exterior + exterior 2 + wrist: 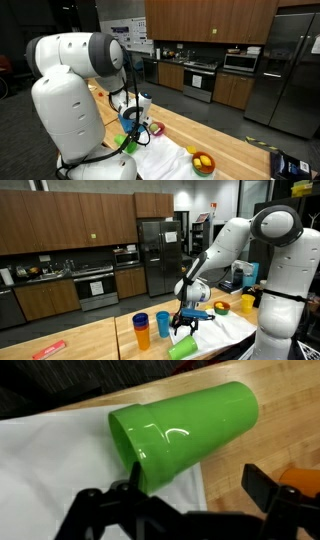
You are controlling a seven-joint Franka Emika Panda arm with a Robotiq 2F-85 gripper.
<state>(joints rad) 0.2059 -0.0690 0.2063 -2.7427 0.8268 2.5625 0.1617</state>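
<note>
The green cup's rim (191,341) (153,473) lies just below my gripper, beside one finger, so my gripper moves down slightly and closes its spread fingers across it next.
A green plastic cup (185,425) lies on its side, its open rim on a white cloth (50,470) and its base over the wooden counter (280,440). My gripper (200,488) hangs just above it with fingers spread, one finger over the cup's rim and the other off to its side over bare wood. Nothing is held. In both exterior views the gripper (187,325) (130,124) points down at the green cup (182,348) (127,143) near the counter's front edge.
Blue cups (163,323) and an orange cup (145,336) stand close beside the gripper. A bowl with fruit (221,307) (203,162) and a yellow cup (247,302) are on the cloth side. A red object (48,350) lies far along the counter.
</note>
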